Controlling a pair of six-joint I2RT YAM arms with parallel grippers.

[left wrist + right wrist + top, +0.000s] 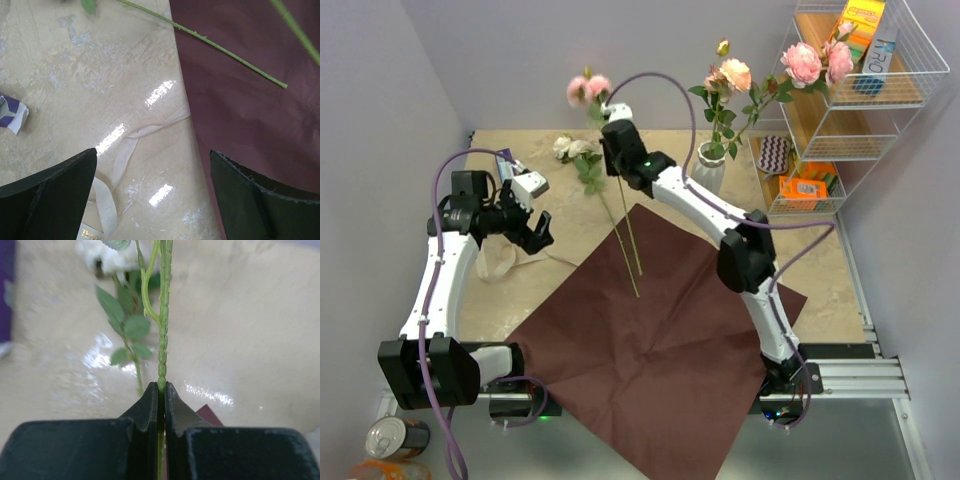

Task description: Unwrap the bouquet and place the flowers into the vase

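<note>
The end of the pink rose's stem hangs over the paper. My right gripper will lift, swing toward the white vase's opening (711, 152), lower the pink rose's stem in and let go.
My right gripper (613, 150) (161, 388) is shut on the green stem (162, 340) of a pink rose (588, 90), held up over the back of the table. The stem's lower end hangs above the dark red paper (650, 340) (250, 115), which lies spread flat. A cream rose (570, 148) lies on the table, and its stem (220, 50) reaches onto the paper. The white vase (708, 168) stands at the back with peach and pink flowers (735, 73) in it. At the left, my left gripper (530, 232) (154, 160) hangs open over the beige ribbon (125, 150) (500, 262).
A wire shelf rack (860, 95) with boxes stands at the back right, close to the vase. A small white and purple object (525, 183) (12, 112) lies behind the left gripper. A can (395, 435) sits by the left arm's base.
</note>
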